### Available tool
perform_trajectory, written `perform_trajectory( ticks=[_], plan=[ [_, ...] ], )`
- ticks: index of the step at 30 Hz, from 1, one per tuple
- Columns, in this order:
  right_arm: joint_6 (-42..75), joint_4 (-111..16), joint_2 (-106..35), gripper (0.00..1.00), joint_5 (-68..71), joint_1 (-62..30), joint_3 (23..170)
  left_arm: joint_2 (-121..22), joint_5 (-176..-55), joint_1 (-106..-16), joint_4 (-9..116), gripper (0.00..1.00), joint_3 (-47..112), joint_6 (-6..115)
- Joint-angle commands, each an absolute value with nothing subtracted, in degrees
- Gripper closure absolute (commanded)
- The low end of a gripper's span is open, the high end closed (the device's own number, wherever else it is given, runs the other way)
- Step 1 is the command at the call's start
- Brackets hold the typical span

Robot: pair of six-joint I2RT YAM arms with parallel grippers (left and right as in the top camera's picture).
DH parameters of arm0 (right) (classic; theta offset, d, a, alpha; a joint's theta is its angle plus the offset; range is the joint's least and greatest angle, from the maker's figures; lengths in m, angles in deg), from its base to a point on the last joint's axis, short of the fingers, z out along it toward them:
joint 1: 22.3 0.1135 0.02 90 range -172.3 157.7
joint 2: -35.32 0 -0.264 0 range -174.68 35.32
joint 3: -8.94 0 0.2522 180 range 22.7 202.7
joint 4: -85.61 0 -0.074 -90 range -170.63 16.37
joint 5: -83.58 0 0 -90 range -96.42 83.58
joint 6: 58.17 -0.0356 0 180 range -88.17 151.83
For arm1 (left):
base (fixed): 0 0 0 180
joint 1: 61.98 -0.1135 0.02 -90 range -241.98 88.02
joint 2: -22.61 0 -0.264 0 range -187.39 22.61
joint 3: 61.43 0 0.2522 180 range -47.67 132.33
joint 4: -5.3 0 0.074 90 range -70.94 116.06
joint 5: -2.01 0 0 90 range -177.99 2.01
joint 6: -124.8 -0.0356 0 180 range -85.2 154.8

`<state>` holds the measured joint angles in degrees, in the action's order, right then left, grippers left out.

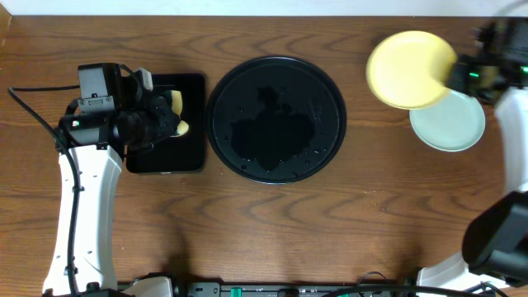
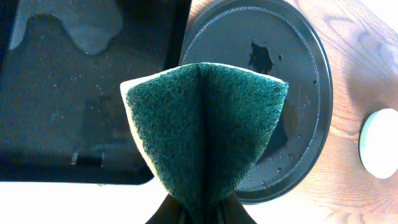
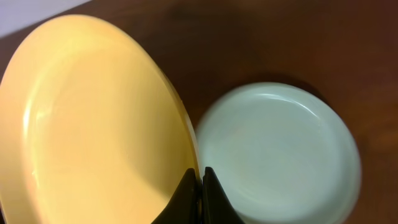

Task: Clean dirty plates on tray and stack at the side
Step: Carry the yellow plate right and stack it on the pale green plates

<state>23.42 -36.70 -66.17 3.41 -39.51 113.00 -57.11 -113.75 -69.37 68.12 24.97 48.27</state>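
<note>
I need to move my right gripper to the right in the overhead view next and down over the mint plate (image 1: 450, 124) to let go, because the yellow plate (image 1: 410, 70) is still hanging beside it.
My right gripper (image 1: 456, 76) is shut on the rim of the pale yellow plate (image 1: 410, 70), holding it tilted above the table at the far right. In the right wrist view the closed fingertips (image 3: 200, 177) pinch the yellow plate (image 3: 93, 124) edge, over a pale mint-green plate (image 3: 280, 149). That mint plate (image 1: 450, 122) lies flat on the wood. The large round black tray (image 1: 247, 91) in the middle carries only water patches. My left gripper (image 1: 165, 115) is shut on a folded green scouring sponge (image 2: 205, 130), left of the round tray (image 2: 236, 37).
A smaller rectangular black tray (image 1: 165, 161) lies under the left gripper, wet inside (image 2: 62, 93). The mint plate (image 2: 379, 143) shows at the right edge of the left wrist view. Bare wooden tabletop (image 1: 272, 231) stretches along the front.
</note>
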Motion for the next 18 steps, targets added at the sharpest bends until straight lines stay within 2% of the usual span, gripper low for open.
perform_trajectory(
  ticks=[1, 7, 15, 16, 18],
  plan=[
    [21.3, -34.9, -65.3, 0.99, 10.9, -46.4, 114.4, -57.1, -112.7, -69.7, 68.1, 0.92, 24.7, 47.3],
    [21.1, -33.6, -68.5, 0.99, 9.6, -53.7, 114.3, -57.1, -111.1, -69.7, 68.1, 0.92, 24.7, 47.3],
    [21.1, -33.4, -72.5, 0.98, 4.5, -54.7, 114.0, -57.1, -111.0, -69.7, 68.5, 0.92, 24.7, 47.3],
    [21.1, -33.2, -72.8, 0.91, 4.5, -54.7, 114.0, -57.1, -111.0, -69.7, 68.5, 0.92, 24.7, 47.3],
    [21.1, -32.9, -73.3, 0.59, 4.5, -54.7, 114.0, -57.1, -110.2, -69.7, 68.5, 0.92, 24.7, 47.3]
  ],
)
